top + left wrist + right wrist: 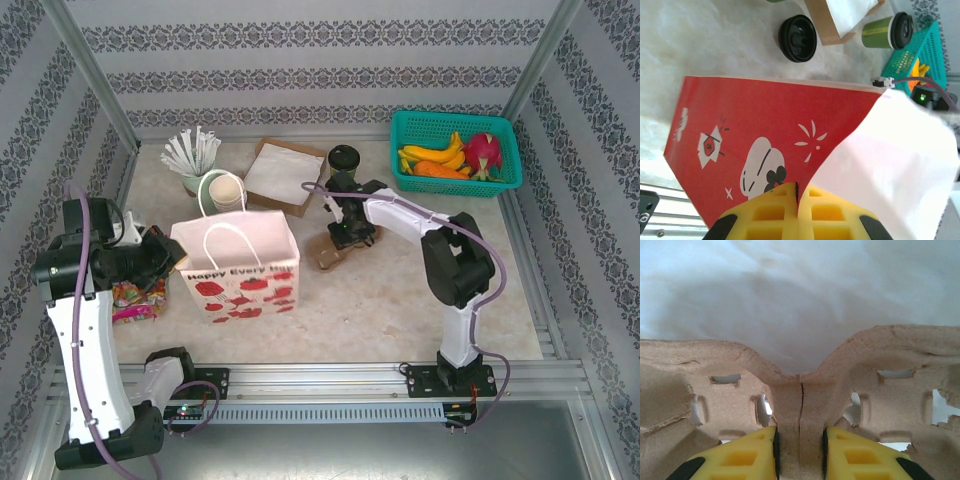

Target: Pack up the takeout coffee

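My left gripper pulls the paper bag [240,265] sideways toward the cup carrier next, onto the table's clear middle, since the bag stands off-centre. It then releases the bag's edge.
The takeout coffee [343,160], a green cup with a black lid, stands at the back of the table, behind my right arm; it also appears in the left wrist view [887,31]. A white paper bag [240,265] with red print hangs open in the air at centre left. My left gripper [170,250] is shut on the bag's left edge, the yellow pads [799,189] pinching the paper [750,115]. My right gripper [345,235] is shut on the middle rib of a brown pulp cup carrier [328,252], fingers [800,432] either side of the rib [880,355].
A teal basket [450,118] of fruit sits at the back right. A brown napkin sleeve [285,175], stacked lidless cups [225,190] and a cup of straws [192,160] stand behind the bag. A black lid [797,31] lies near the napkins. A colourful packet [135,298] lies by my left arm.
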### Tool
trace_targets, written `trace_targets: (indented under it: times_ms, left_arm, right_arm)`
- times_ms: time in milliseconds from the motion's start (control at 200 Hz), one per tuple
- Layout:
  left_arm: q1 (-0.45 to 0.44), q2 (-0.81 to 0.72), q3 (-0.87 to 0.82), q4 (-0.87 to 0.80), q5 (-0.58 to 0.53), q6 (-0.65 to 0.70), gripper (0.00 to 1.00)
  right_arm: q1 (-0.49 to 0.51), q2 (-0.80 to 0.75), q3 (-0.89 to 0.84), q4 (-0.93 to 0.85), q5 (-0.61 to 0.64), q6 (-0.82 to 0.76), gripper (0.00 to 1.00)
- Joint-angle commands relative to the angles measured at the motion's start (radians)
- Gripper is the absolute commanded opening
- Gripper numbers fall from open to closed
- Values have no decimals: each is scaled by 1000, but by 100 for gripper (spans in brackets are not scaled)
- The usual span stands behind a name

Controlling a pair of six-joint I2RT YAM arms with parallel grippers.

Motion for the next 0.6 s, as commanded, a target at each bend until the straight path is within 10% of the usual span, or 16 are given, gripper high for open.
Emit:
trace_targets:
  times_ms: [0, 305, 595]
  left_arm:
    - [-49, -23, -43, 67, 87, -60, 0]
    - [-445, 72, -146, 428, -180, -368, 0]
    - [-612, 225, -138, 536, -247, -439, 0]
  right_arm:
    - [-31, -63, -52, 4, 53, 34, 27]
    - [-132, -182, -174, 30, 89, 34, 27]
    - [-176, -207, -213, 58, 82, 40, 27]
